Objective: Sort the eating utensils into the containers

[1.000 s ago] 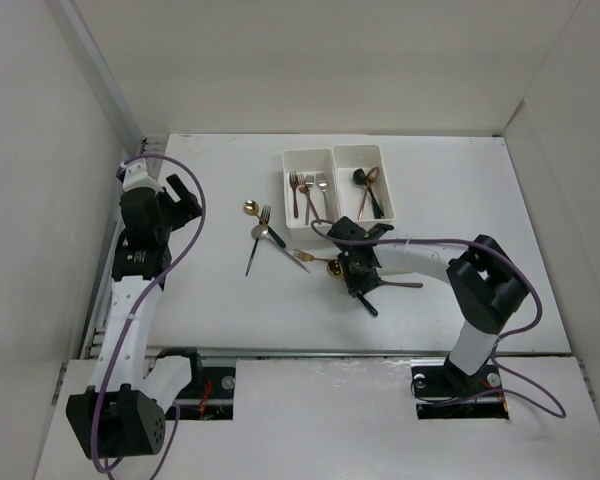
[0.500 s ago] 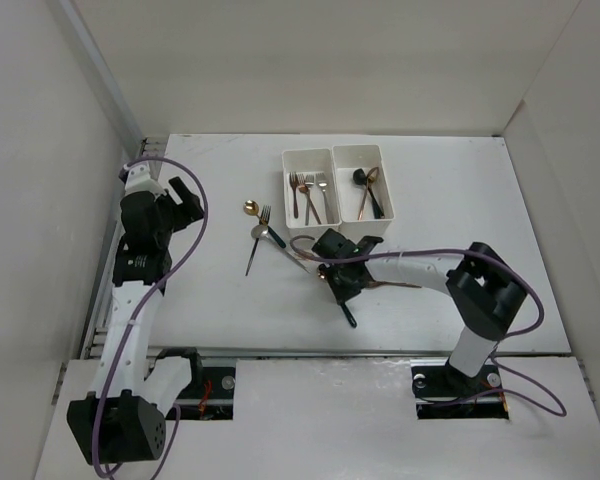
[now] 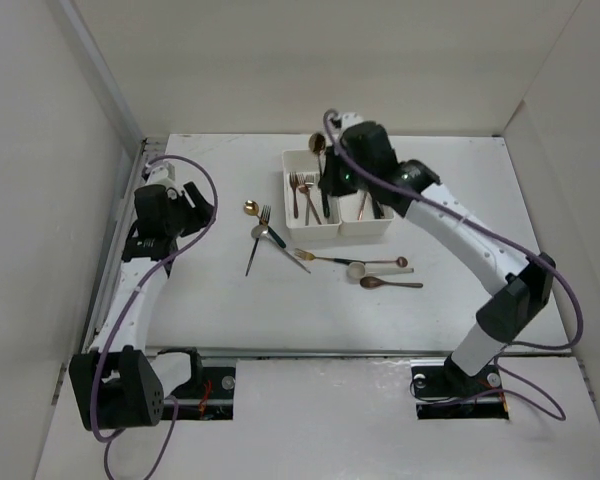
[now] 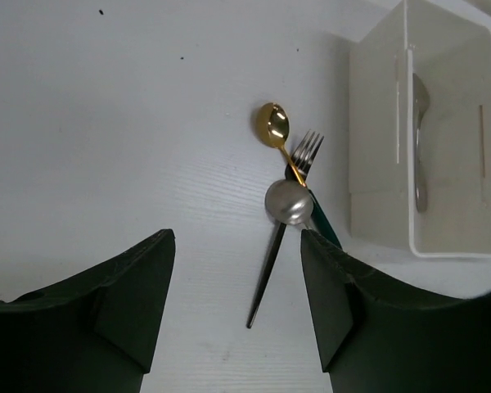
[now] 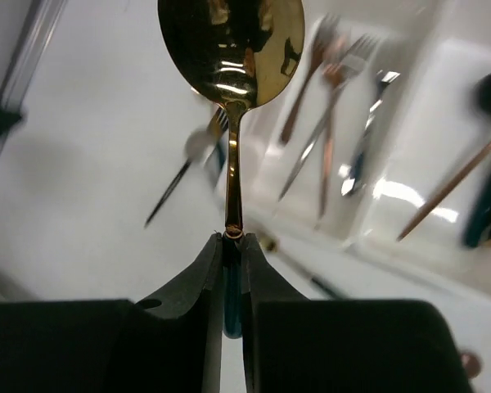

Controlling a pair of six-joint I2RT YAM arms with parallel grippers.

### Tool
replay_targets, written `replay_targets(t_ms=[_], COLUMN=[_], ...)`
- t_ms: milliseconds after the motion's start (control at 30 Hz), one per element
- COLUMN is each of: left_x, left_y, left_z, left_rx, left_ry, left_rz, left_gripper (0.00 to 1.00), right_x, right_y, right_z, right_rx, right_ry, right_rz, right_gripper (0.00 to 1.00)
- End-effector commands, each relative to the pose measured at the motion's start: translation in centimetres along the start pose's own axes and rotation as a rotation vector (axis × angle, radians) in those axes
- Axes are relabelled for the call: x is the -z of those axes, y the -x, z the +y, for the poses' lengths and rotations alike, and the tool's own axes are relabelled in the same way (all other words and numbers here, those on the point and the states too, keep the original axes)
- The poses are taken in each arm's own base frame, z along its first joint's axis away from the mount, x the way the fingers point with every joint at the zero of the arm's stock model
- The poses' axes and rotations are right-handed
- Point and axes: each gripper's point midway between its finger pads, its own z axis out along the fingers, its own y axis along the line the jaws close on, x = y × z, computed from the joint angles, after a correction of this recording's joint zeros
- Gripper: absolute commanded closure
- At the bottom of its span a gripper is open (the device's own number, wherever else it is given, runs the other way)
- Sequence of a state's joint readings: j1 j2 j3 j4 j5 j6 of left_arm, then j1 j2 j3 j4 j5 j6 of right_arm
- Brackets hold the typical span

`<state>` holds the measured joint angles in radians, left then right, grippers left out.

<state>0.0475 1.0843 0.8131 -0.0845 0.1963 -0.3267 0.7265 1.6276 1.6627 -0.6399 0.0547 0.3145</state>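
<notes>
Next, the right gripper moves across and down into the spoon bin (image 3: 355,205), then lets go, since that bin is below it and to its right in the top view.
My right gripper (image 5: 232,246) is shut on the dark teal handle of a gold spoon (image 5: 231,49), whose bowl points away from the wrist. In the top view this gripper (image 3: 327,162) hangs raised over the two joined white containers (image 3: 290,160), and the gold spoon (image 3: 318,142) sticks out past their far rim. The left bin (image 5: 368,205) holds forks (image 5: 327,106); the right bin holds spoons (image 5: 454,184). My left gripper (image 4: 237,303) is open above the table, near the black handle of a fork that lies with a gold spoon (image 4: 272,124) and a silver spoon.
More utensils lie in front of the bins: a gold fork (image 3: 315,257), a pale spoon (image 3: 356,269) and a copper spoon (image 3: 380,283). White walls close in the table on the left, back and right. The left arm (image 3: 140,270) runs along the table's left edge.
My right gripper closed on the gold spoon at the table, lifted it and swung up and back over the bins. The left gripper narrowed somewhat and shifted slightly right.
</notes>
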Motion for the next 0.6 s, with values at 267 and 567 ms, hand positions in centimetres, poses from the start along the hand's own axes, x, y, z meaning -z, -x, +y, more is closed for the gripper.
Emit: replay_targets(t_ms=[267, 567], left_x=[-1.5, -3.0], left_y=[-2.3, -4.9], left_z=[0.7, 3.2], left_rx=[-0.217, -0.284], left_ry=[0.012, 0.089], left_rz=[0.183, 0.347], left_gripper=[0.45, 0.44], right_x=[-11.0, -10.8], right_y=[1.8, 0.4], right_z=[-18.6, -19.6], right_rx=[-0.097, -0.079], right_ry=[-0.38, -0.38], right_rz=[0.081, 0.142], right_gripper=[1.0, 0.32])
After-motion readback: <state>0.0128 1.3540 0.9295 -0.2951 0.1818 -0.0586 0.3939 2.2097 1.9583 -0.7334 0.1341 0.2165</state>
